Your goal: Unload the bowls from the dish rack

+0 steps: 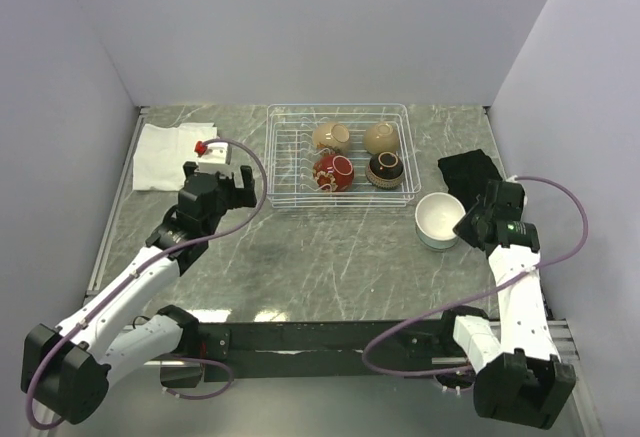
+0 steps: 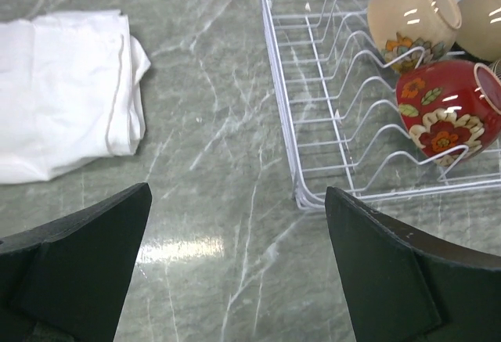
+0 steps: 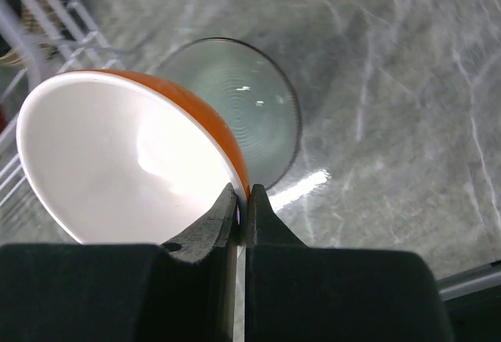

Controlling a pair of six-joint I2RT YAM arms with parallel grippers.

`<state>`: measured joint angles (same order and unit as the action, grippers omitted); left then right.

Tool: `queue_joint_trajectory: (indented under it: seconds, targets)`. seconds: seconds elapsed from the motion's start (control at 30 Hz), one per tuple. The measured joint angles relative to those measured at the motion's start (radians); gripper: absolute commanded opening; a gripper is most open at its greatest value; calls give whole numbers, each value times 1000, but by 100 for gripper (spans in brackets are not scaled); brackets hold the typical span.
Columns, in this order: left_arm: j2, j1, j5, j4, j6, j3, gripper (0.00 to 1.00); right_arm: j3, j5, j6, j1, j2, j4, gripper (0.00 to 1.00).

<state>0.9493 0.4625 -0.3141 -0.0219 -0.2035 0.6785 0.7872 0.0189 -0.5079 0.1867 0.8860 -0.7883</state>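
Observation:
My right gripper should next lower the orange bowl so that it nests in the pale green bowl (image 3: 258, 99), then let go of the orange bowl's rim.
The white wire dish rack (image 1: 290, 157) stands at the back middle and holds a tan bowl (image 1: 330, 137), a second tan bowl (image 1: 380, 138), a patterned dark red bowl (image 1: 333, 172) and a black-brown bowl (image 1: 385, 169). My right gripper (image 3: 243, 201) is shut on the rim of the orange bowl (image 3: 125, 162), which has a white inside. It holds the bowl tilted over a pale green bowl (image 3: 258, 99) on the table right of the rack. My left gripper (image 2: 239, 225) is open and empty, just left of the rack's near left corner (image 2: 301, 193).
A folded white cloth (image 1: 165, 155) lies at the back left, close to the left gripper. A black cloth (image 1: 470, 169) lies right of the rack, behind the held bowl. Grey walls close in the table on the left, back and right.

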Motion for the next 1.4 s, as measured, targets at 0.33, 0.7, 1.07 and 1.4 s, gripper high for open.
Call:
queue_joint_trajectory:
  seconds: [0.33,0.7,1.07,1.4]
  targets:
    - [-43,54,-64,55,66,-5,99,-118,8,-19,111,73,61,0]
    - [-43,66,-76,64,80,-15,99,-129,49,-15,122,138,123,38]
    - [-41,66,-76,64,79,-16,100,-112,36,0,121,57,96,86]
    - [-18,66,-74,67,56,-16,100,104,-98,-4,-161,4,74,100]
